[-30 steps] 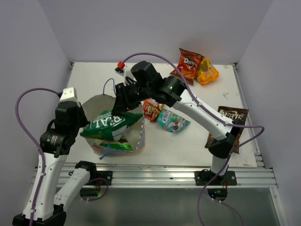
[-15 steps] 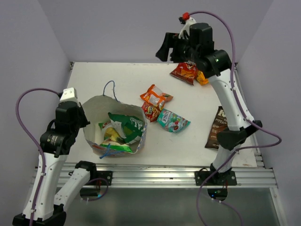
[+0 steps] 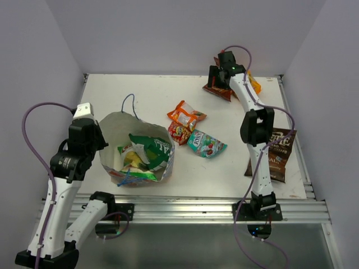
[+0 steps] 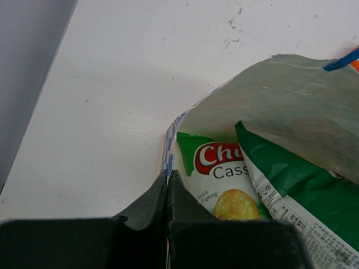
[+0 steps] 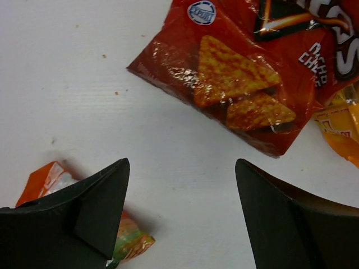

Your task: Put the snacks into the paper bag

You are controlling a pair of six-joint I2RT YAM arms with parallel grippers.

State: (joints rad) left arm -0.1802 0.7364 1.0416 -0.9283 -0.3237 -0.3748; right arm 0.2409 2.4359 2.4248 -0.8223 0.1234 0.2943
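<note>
Next I will lower my open right gripper to the near edge of the red-orange chip packet (image 3: 217,93), as that edge borders bare table rather than the yellow-orange packet.
The white paper bag (image 3: 115,124) stands open at the near left with green packets (image 3: 148,147) inside. My left gripper (image 3: 101,147) is shut on the bag's left rim (image 4: 167,159); the left wrist view shows a green cassava chip packet (image 4: 216,174) and a second green packet (image 4: 291,185) in the bag. My right gripper (image 3: 220,82) is open and empty, hovering at the far back beside the red-orange chip packet (image 3: 217,91) (image 5: 252,84). A yellow-orange packet (image 3: 254,85) (image 5: 342,129) lies next to it. An orange packet (image 3: 186,114) (image 5: 47,179), a small red packet (image 3: 179,133) and a teal packet (image 3: 206,143) lie mid-table.
A dark brown packet (image 3: 279,159) lies near the right edge behind the right arm's lower link. The bag's blue string handle (image 3: 130,103) (image 4: 342,59) sticks up at its back. Purple walls close the table on three sides.
My right gripper left the large green packet in the bag, swung up and to the far right, then came down open by the red-orange packet. My left gripper kept its hold on the rim.
</note>
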